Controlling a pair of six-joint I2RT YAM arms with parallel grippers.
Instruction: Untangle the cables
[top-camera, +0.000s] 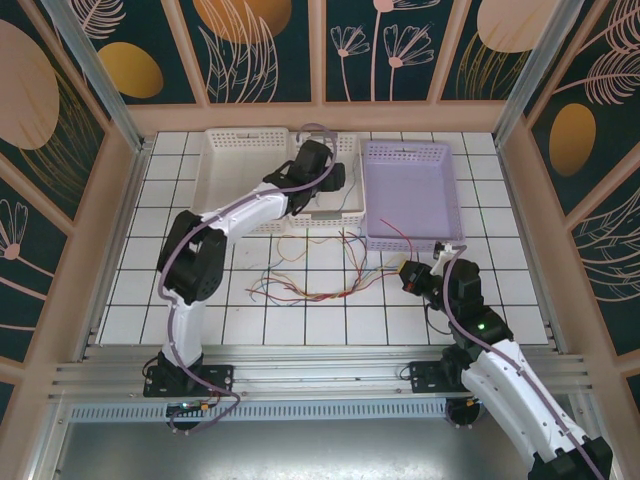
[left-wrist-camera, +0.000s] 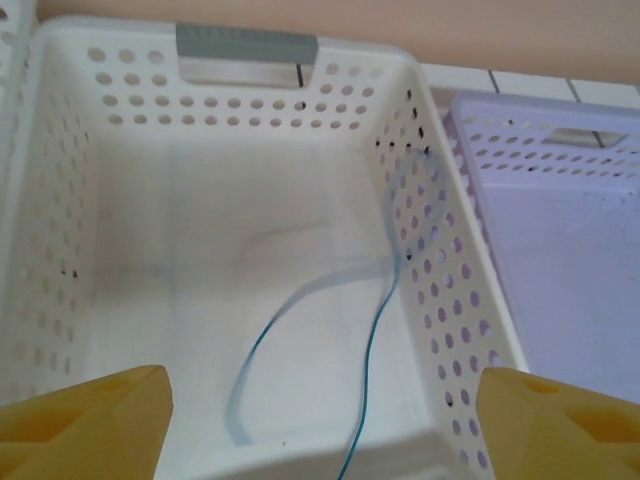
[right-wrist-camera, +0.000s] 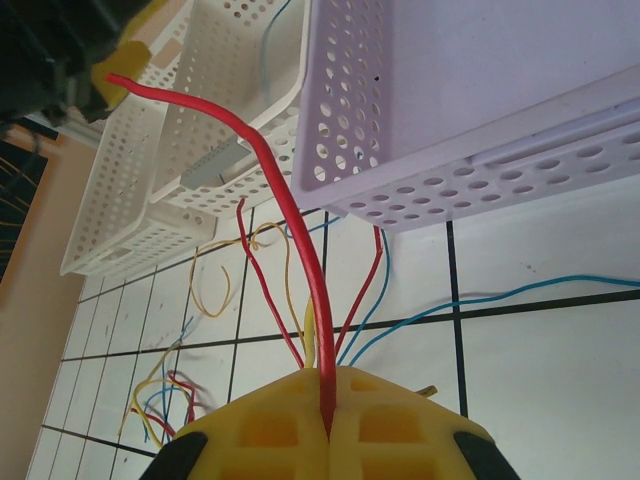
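Note:
My left gripper next moves from the white basket back and down to the tangle's splayed end (top-camera: 274, 288), since its yellow cable lies lower and farther back.
The cables (top-camera: 310, 275) lie as a loose tangle of thin red, blue and yellow wires on the tiles between the arms. My left gripper (left-wrist-camera: 320, 435) hangs open over the white basket (left-wrist-camera: 247, 45), nothing between its yellow fingers (left-wrist-camera: 90, 420). One blue cable (left-wrist-camera: 375, 340) lies curled on that basket's floor. My right gripper (right-wrist-camera: 330, 430) is shut on a red cable (right-wrist-camera: 290, 200), which rises from the fingers and arcs up to the left. Behind it, more red, blue and yellow wires (right-wrist-camera: 290, 260) trail over the tiles. From above, the right gripper (top-camera: 412, 272) sits just in front of the lavender basket (top-camera: 410, 195).
The white basket (top-camera: 230, 150) and lavender basket stand side by side at the back of the tiled table. The left arm (top-camera: 250, 210) reaches diagonally over the white basket's front rim. A wooden wall (top-camera: 120, 220) borders the table on each side.

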